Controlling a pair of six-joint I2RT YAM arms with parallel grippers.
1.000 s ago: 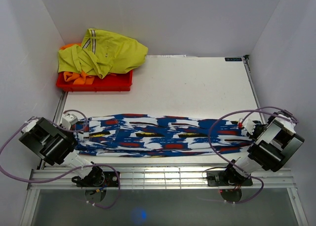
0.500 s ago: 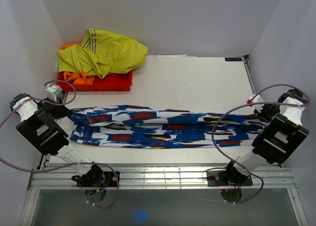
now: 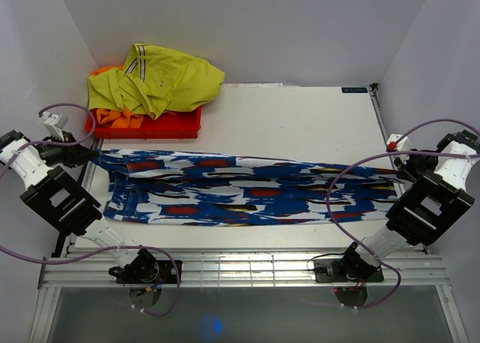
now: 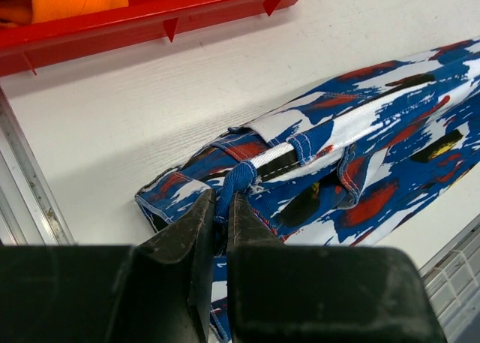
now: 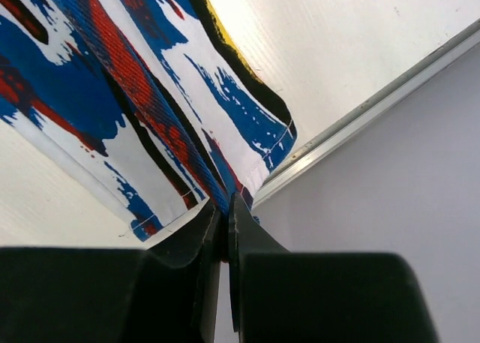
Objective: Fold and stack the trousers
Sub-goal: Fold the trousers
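My left gripper carries the pinched waistband back and down over the near waistband corner [image 3: 118, 208] next and releases it. The trousers' near edge already rests on the tabletop.
The trousers [image 3: 247, 189], royal blue with white, red, black and yellow blotches, are stretched left to right across the table's middle. My left gripper [image 3: 91, 157] is shut on their waistband end at the table's left edge; in the left wrist view its jaws [image 4: 222, 208] pinch a blue fold of the trousers [image 4: 352, 163]. My right gripper [image 3: 399, 170] is shut on the leg end near the right rail; in the right wrist view its jaws [image 5: 225, 208] clamp the trousers [image 5: 135, 95] at the hem. The far edge looks lifted and taut; the near edge rests on the table.
A red bin [image 3: 142, 125] at the back left holds a yellow-green garment [image 3: 154, 80] and an orange garment [image 3: 112, 116]. In the left wrist view the red bin [image 4: 150, 13] is close behind the waistband. Metal rails [image 3: 386, 144] edge the white table [image 3: 300, 125].
Both grippers have carried the trousers' ends away from the near edge toward the table's middle and further apart, lifting and stretching the fabric. Both grips have held.
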